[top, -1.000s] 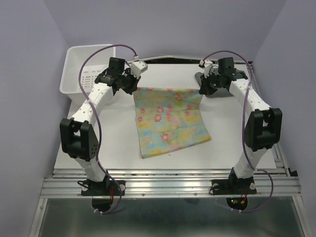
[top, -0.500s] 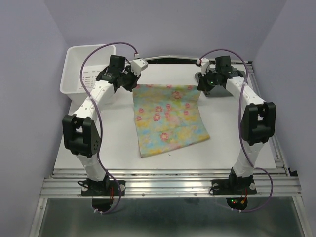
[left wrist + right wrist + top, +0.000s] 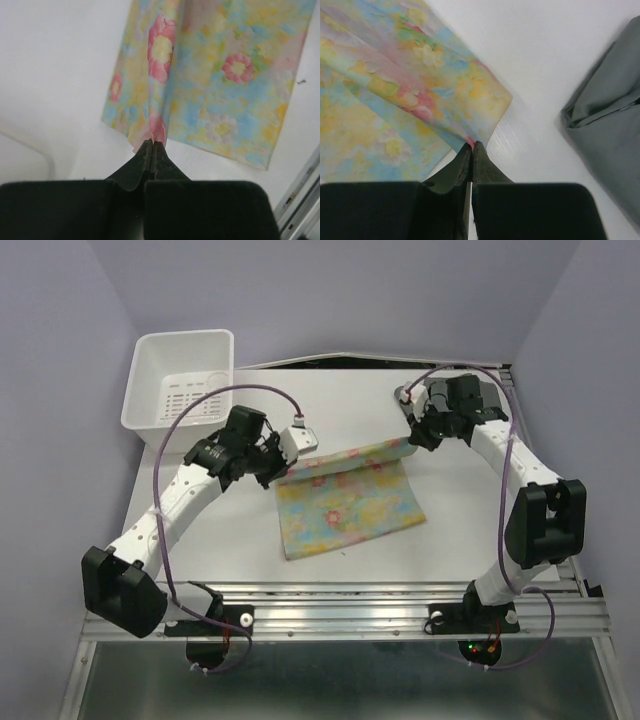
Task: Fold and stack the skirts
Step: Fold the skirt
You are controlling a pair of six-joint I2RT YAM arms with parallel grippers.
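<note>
The hanging fold's corner comes back toward my base, down and out of my right gripper next, since the skirt's flat near part lies back there, below my gripper.
The flowered pastel skirt (image 3: 345, 500) lies mid-table, its middle lifted and carried toward the near side, its far edge hanging free behind. My left gripper (image 3: 283, 472) is shut on the skirt's left edge, partway along (image 3: 156, 131). My right gripper (image 3: 412, 440) is shut on its right edge, partway along (image 3: 472, 142). The lifted part hangs as a fold between the two grippers, above the flat part. The grey skirt (image 3: 607, 125) shows bunched at the right of the right wrist view; in the top view my right arm covers most of it.
A white plastic bin (image 3: 180, 380) stands at the far left corner of the table. The table's metal rail (image 3: 340, 600) runs along the near edge. Purple cables loop over both arms.
Both grippers have moved toward the near side, pulling the skirt's far edge up and over the flat part. The left arm's elbow has swung outward.
</note>
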